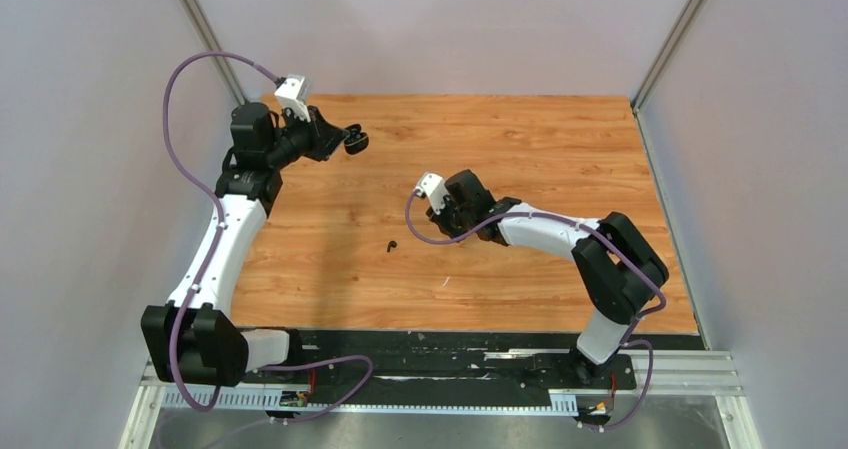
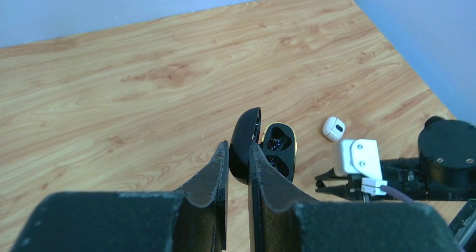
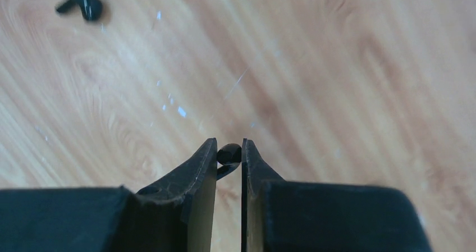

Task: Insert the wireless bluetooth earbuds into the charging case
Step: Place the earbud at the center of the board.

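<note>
The tiny black earbud (image 3: 229, 154) sits crooked between my fingers, so my right gripper will next move slightly back and down and release it on the bare wood.
My left gripper (image 2: 238, 148) is shut on the lid (image 2: 247, 131) of an open black charging case (image 2: 279, 151) with a gold rim; both its wells look empty. In the top view it holds the case (image 1: 356, 141) at the back left. My right gripper (image 3: 229, 147) is shut on a tiny black earbud (image 3: 229, 154), pinched at the fingertips just above the wood. In the top view the right gripper (image 1: 462, 231) is near the table's middle. A second black earbud (image 3: 81, 7) lies loose on the table (image 1: 391, 246), left of the right gripper.
A small white rounded piece with a dark oval (image 2: 334, 128), perhaps a white earbud, lies on the wooden table (image 1: 560, 139) near the right wrist's white camera mount (image 2: 356, 157). Grey walls close in the left, back and right sides.
</note>
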Controlling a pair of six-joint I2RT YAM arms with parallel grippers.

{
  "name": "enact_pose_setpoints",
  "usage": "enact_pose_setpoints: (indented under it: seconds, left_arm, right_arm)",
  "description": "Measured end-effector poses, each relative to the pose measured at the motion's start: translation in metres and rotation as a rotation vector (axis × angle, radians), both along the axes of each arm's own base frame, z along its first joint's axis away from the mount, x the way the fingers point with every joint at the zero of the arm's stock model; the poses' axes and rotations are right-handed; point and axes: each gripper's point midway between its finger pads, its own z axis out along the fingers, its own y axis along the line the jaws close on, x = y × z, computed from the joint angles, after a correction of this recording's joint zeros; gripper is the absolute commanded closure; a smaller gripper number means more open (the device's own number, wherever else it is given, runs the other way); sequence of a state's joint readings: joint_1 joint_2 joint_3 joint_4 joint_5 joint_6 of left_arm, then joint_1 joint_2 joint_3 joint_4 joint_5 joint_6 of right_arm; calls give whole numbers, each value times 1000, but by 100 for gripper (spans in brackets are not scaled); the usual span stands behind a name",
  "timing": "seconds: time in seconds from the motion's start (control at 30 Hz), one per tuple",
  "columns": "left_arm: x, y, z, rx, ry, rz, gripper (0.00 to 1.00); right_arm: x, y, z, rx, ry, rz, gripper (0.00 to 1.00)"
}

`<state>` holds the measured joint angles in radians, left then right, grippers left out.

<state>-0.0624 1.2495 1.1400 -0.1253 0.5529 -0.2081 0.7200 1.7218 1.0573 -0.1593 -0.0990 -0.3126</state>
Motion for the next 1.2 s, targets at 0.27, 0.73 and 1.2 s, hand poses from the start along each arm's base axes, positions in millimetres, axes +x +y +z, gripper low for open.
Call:
enact_pose_setpoints:
  seconds: [0.27, 0.73, 1.2]
  left_arm:
    - [3, -3, 8, -5, -21, -18, 100]
    - [2, -5, 9, -8, -20, -31, 100]
    - [0, -5, 6, -8, 0, -34, 100]
  right_arm:
    - [-32, -22, -38, -51, 134, -34, 96]
    - [-35, -14, -38, 45, 318, 35, 57]
    - [-42, -12, -17, 142, 429, 204, 61]
